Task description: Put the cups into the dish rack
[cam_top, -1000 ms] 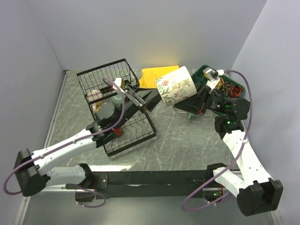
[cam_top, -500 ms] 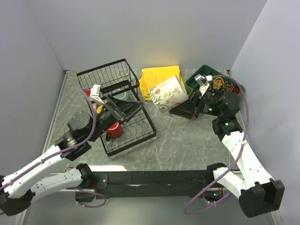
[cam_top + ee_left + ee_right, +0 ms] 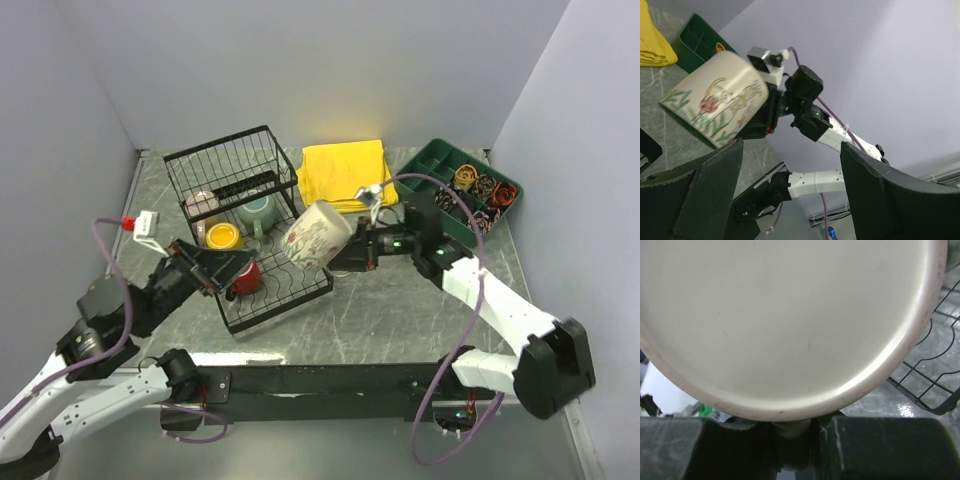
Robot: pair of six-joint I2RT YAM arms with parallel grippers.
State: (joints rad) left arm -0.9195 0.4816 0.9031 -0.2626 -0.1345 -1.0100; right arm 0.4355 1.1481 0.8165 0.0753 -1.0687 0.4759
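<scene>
Next, my right gripper moves over the rack's wires beside the red cup (image 3: 245,277), tilts downward, lowers the cup and releases its handle, since those wires are free.
The black wire dish rack (image 3: 283,290) stands left of centre. Inside it sit a yellow cup (image 3: 222,237), a teal cup (image 3: 258,212), a red cup (image 3: 245,277) and a pale one (image 3: 200,203). My right gripper (image 3: 347,251) is shut on the handle of a cream floral cup (image 3: 316,235), which hangs tilted over the rack's right edge. That cup's base (image 3: 790,315) fills the right wrist view, with the handle between the fingers (image 3: 875,445). My left gripper (image 3: 228,268) is open and empty at the rack's left front. It faces the floral cup (image 3: 715,102).
A yellow cloth (image 3: 345,170) lies to the right of the rack's back part. At the back right is a green divided tray (image 3: 440,160) of small rolled items. Grey walls close in the table on three sides. The rack's wire corner (image 3: 935,375) shows under the held cup.
My left arm has drawn back to the lower left, away from the floral cup, with its jaws widening. My right arm has carried the floral cup leftward from near the green tray to the rack.
</scene>
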